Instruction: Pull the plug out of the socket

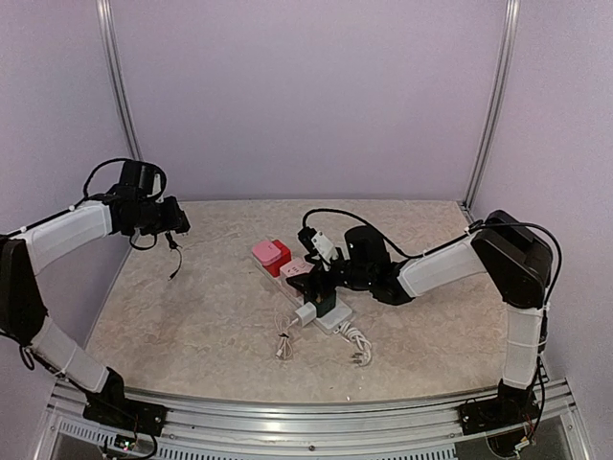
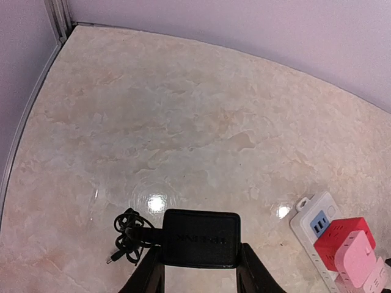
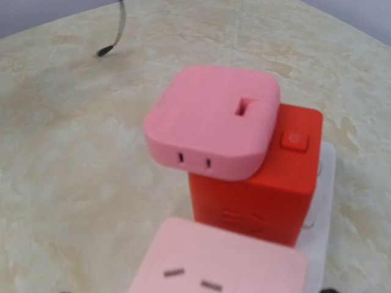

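The black plug adapter [image 2: 200, 237] will go outward and down to the bare tabletop near the far wall [image 2: 156, 107], where the left gripper will let it go, because that spot is clear of the socket strip.
My left gripper [image 1: 175, 222] is raised at the far left, well clear of the socket. In the left wrist view it [image 2: 200, 256] is shut on a black plug adapter [image 2: 200, 237], and the adapter's thin black cord [image 2: 127, 236] hangs in a bundle beside it. The white socket strip [image 1: 337, 321] lies at the table's middle; one end shows in the left wrist view [image 2: 307, 221]. My right gripper [image 1: 322, 285] is low over the strip's middle. Its fingers are out of the right wrist view, and I cannot tell if they are open.
On the strip stand a pink cube adapter [image 3: 214, 119], a red cube adapter [image 3: 259, 189], a pale pink adapter [image 3: 220, 259] and a white charger [image 1: 306, 313]. The strip's thick white cord [image 1: 358, 343] and a small cable [image 1: 284, 346] lie near the front.
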Available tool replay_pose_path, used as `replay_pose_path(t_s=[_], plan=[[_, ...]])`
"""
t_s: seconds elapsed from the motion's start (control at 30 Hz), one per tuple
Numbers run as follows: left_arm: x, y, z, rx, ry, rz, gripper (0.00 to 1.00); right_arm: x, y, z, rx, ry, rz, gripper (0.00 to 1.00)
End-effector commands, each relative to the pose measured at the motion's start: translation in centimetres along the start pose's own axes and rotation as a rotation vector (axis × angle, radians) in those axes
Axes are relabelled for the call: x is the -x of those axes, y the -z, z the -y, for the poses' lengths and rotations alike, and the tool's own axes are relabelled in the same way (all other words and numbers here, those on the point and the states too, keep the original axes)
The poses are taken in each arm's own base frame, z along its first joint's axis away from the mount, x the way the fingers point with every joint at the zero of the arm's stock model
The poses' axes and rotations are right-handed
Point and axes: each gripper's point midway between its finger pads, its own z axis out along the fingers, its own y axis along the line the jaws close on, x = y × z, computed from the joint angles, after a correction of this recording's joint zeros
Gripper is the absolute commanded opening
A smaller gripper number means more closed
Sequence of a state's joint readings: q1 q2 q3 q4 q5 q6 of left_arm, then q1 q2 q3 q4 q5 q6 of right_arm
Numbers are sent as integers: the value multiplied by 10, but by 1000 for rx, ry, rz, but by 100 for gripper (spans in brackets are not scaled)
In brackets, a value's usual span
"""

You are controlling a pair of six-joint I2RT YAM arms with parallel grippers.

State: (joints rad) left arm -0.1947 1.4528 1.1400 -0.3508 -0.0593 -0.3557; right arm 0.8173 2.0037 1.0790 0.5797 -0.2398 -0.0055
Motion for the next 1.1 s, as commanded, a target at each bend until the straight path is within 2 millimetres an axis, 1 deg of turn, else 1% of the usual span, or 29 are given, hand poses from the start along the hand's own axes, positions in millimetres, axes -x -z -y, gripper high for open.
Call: replay_pose_path(t_s=[0.0,0.03,0.07,0.13,0.23,0.27,0.3,0.37,0.47,0.5,0.57,0.6,0.63,0.67,0.7,0.73,0.77,0.83,0.87,0.93,0.97,1.0,1.07], plan=[[0,-29,-8,14,15,-74,0,-20,9,-2,15,-18,-46,87],[-4,-46,-8,16,10,-107,0,-20,10,-2,19,-18,-41,88],[-2,-55,-8,24,3,-117,0,-18,11,-2,20,-16,-33,88],[-8,-84,-12,55,-14,-175,0,-18,13,-2,23,-16,-24,88],[-2,-111,-12,64,-38,-206,2,-18,14,-1,35,-18,-19,89],[-6,-125,-13,68,-44,-231,3,-18,14,0,36,-18,-20,89],[-3,-132,-14,68,-44,-235,3,-19,14,1,34,-21,-20,89],[-11,-154,-22,83,-40,-268,3,-19,15,3,38,-53,-18,89],[-9,-172,-35,99,-24,-279,3,-18,18,4,45,-66,-6,89],[-11,-181,-42,110,-16,-286,3,-17,18,5,48,-71,-2,89],[-10,-190,-52,113,-2,-293,3,-17,18,6,52,-76,1,90],[-14,-196,-56,106,11,-308,3,-18,17,5,56,-78,0,89],[-13,-200,-61,99,26,-309,3,-18,17,4,60,-79,-1,90],[-16,-205,-63,77,39,-315,6,-17,15,5,63,-80,0,90],[-16,-208,-65,60,50,-312,12,-18,14,5,66,-83,-3,90],[-17,-212,-68,54,61,-313,20,-18,13,5,66,-85,-7,90],[-18,-215,-70,52,70,-312,30,-19,12,5,66,-87,-11,90],[-14,-217,-73,49,71,-296,47,-18,13,6,63,-87,-8,91],[-10,-217,-73,52,68,-283,54,-16,15,6,58,-86,-2,91],[1,-216,-68,35,56,-252,69,-13,17,8,48,-82,6,92],[12,-212,-62,11,47,-226,77,-11,17,10,39,-82,5,92],[23,-206,-59,1,42,-201,83,-11,16,13,31,-87,-7,92],[46,-194,-50,-14,33,-161,86,-10,14,14,29,-96,-34,92]])
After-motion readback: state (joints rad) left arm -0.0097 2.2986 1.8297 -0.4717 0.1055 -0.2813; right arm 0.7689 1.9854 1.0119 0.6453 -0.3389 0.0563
